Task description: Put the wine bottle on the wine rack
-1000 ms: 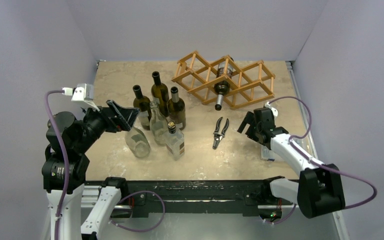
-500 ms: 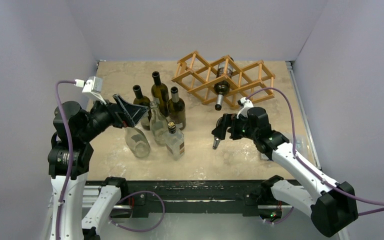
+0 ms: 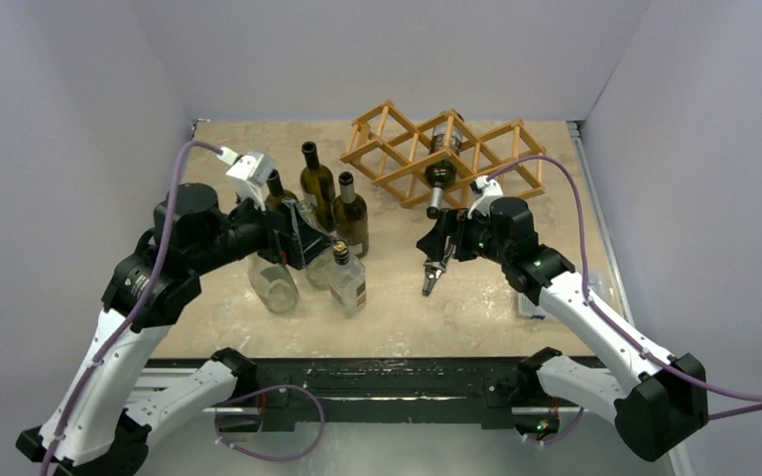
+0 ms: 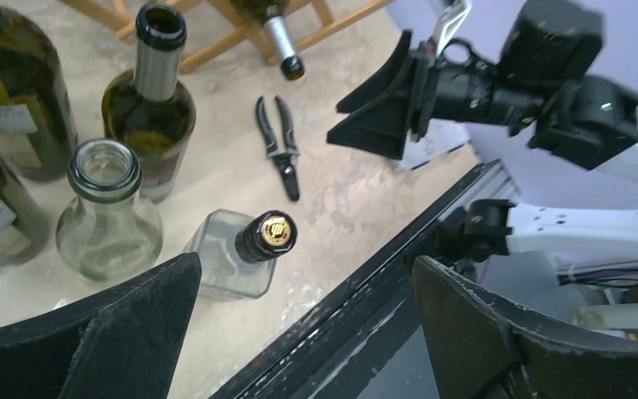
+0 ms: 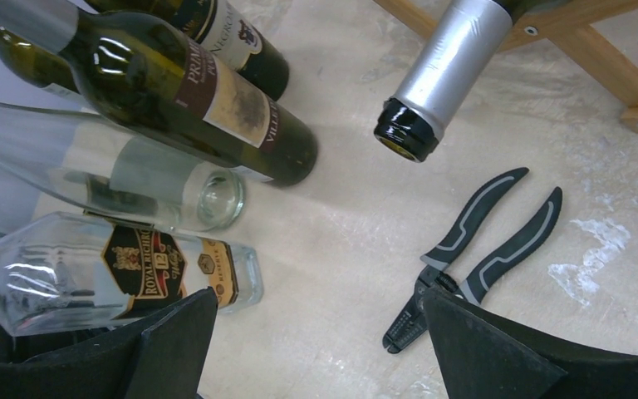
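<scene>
My left gripper moves to the right in the top view and down onto the whisky bottle's cap (image 3: 341,250) (image 4: 270,235) next, since it stands clear of the neighbouring bottles.
The wooden wine rack (image 3: 476,164) stands at the back right and holds one dark bottle (image 3: 441,164), its silver-capped neck (image 5: 440,75) pointing forward. Three dark green wine bottles (image 3: 350,213) stand left of the rack with a clear bottle (image 4: 104,174) and a square whisky bottle (image 3: 347,283). My left gripper (image 3: 298,238) is open and empty above these bottles, and the whisky cap (image 4: 270,235) lies just ahead of its fingers (image 4: 116,332). My right gripper (image 3: 441,241) is open and empty over the pliers (image 5: 473,249), in front of the racked bottle's neck.
Another clear bottle (image 3: 276,283) stands at the front left of the group. A small pale object (image 3: 531,302) lies under the right arm. The black rail (image 3: 377,372) runs along the table's near edge. The grippers face each other across the gap between bottles and pliers.
My left arm has swung right and forward, over the bottle group. My right arm has moved left from the table's right side to above the pliers. Both grippers stay open.
</scene>
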{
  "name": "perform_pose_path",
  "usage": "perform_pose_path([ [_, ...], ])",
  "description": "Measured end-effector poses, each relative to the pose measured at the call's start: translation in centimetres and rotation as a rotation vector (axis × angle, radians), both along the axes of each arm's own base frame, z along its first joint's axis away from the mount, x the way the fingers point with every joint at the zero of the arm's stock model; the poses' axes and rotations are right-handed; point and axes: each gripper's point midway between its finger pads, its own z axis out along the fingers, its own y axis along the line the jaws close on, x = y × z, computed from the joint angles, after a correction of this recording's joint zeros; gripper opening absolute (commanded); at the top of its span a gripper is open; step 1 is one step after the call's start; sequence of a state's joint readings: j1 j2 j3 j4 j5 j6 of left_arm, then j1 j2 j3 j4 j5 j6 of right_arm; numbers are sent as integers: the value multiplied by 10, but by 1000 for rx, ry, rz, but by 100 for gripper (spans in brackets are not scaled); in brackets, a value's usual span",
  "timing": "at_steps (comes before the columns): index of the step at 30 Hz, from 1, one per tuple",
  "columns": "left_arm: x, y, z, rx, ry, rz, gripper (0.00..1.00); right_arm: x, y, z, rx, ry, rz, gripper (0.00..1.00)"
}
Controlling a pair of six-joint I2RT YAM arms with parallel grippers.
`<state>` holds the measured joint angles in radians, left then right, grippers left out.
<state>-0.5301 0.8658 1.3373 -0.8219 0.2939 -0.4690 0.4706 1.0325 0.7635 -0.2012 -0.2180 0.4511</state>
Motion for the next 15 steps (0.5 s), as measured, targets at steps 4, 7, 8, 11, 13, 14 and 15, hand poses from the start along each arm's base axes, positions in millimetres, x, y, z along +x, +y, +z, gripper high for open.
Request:
perform_pose_path([
  [4, 3, -4, -28, 149, 40, 32, 88, 1, -4, -6, -20, 15, -21, 99],
  [7, 9, -9, -46, 264, 63, 52, 85, 3, -6, -6, -27, 13, -35, 99],
  [8, 12, -13, -53, 299, 71, 54, 84, 3, -7, -7, -30, 14, -39, 99],
  [11, 17, -21, -73, 389, 98, 57, 83, 4, -7, -10, -38, 24, -44, 99],
  [13, 20, -24, -83, 434, 111, 59, 81, 5, -7, -14, -43, 35, -48, 99],
  [14, 21, -26, -87, 453, 114, 61, 79, 5, -7, -15, -44, 38, -49, 99],
  [15, 22, -29, -90, 473, 117, 59, 78, 5, -7, -16, -43, 44, -51, 99],
])
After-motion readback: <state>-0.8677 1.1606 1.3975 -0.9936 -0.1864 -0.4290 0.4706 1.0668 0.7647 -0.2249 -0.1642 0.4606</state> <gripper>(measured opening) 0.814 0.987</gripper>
